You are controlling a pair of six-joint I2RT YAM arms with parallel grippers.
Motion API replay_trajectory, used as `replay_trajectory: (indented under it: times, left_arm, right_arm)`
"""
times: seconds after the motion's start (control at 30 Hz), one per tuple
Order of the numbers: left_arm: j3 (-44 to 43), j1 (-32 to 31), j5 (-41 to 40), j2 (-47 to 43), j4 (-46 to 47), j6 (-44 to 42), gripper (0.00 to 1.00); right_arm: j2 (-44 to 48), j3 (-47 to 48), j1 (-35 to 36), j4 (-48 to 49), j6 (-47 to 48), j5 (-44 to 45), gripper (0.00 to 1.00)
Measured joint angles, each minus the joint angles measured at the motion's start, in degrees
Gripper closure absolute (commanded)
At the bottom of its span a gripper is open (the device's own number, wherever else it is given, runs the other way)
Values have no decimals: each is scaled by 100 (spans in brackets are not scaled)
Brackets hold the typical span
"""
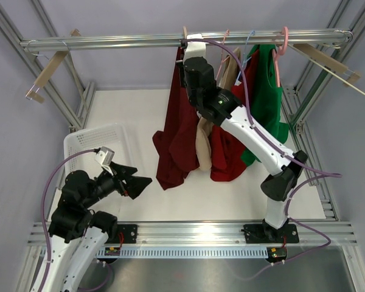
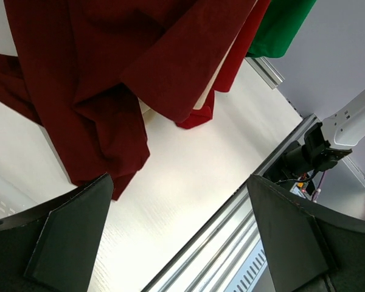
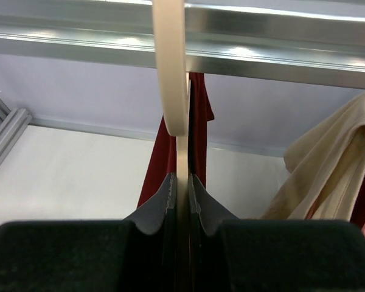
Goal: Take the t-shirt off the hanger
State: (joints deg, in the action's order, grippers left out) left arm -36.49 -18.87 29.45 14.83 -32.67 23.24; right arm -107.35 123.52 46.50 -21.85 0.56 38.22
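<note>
My right gripper is already holding the hanger's neck. My left gripper should go up toward the right in the top view next, onto the shirt's near sleeve (image 2: 109, 121).
A dark red t-shirt (image 1: 175, 140) hangs from a cream hanger (image 1: 194, 42) hooked on the top rail (image 1: 109, 42). Its hem bunches on the table. My right gripper (image 1: 191, 53) is shut on the hanger's neck (image 3: 182, 164), just below the hook (image 3: 169, 67) that curls over the rail. The red shirt (image 3: 198, 121) shows behind the hanger. My left gripper (image 1: 145, 181) is open and empty, low at the left, pointing at the shirt's lower hem (image 2: 109, 121).
More garments hang to the right: a cream one (image 1: 204, 143), a brighter red one (image 1: 228, 152) and a green one (image 1: 269, 97) on a pink hanger (image 1: 278, 52). A white basket (image 1: 94, 143) sits at the left. Bare wooden hangers (image 1: 45, 73) hang at both rail ends.
</note>
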Motion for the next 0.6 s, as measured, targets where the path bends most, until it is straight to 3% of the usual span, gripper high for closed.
replay_trajectory:
  times: [0.27,0.6]
  left_arm:
    - [-55,0,173,195,114,66,1]
    - [-184,0,385,393,243,138,1]
  right_arm:
    - [846,-1320,0,1714,291,-133,100]
    - [1576,-2616,50,2494,146,-219,100]
